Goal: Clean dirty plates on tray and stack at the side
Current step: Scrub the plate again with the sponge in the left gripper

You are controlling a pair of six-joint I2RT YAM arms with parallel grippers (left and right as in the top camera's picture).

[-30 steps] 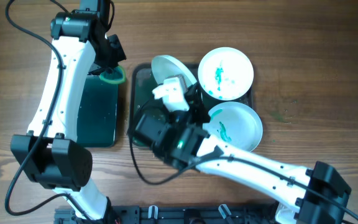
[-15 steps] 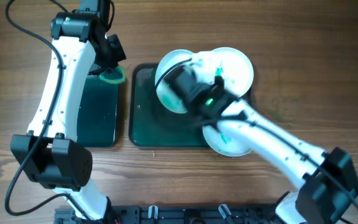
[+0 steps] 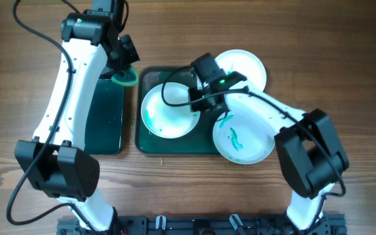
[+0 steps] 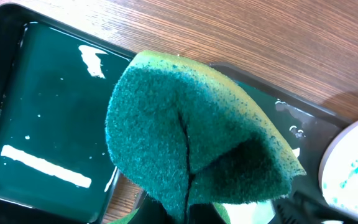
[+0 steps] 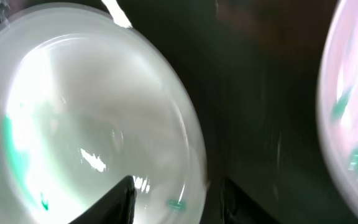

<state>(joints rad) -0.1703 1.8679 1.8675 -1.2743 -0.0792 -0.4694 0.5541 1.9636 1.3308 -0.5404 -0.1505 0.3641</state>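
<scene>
I will next lower my right gripper onto the plate's rim (image 3: 198, 114) (image 5: 198, 190) facing the other smeared plates and close it, because that rim is below it, between its open fingers.
A white plate (image 3: 168, 111) with teal smears on its left side lies flat on the left half of the dark green tray (image 3: 150, 142). My right gripper (image 3: 197, 103) stands open at this plate's right rim. In the right wrist view that plate (image 5: 86, 124) fills the left, and its rim passes between my two dark fingertips (image 5: 122, 199) with a gap on each side. Two more smeared plates rest at the tray's right end, one at the back (image 3: 245, 70) and one at the front (image 3: 243, 138). My left gripper (image 3: 124, 75) is shut on a folded green sponge (image 4: 185, 124), and its dark fingertips show at the bottom of the left wrist view.
A smaller dark tray (image 3: 106, 121) lies left of the green one, with a narrow strip of wooden table between them. The sponge hangs over that strip at the back. My right arm crosses above the front plate.
My right arm swung the tilted plate down and laid it flat on the tray's left half, and its jaws have opened. My left arm shifted slightly right with the sponge.
</scene>
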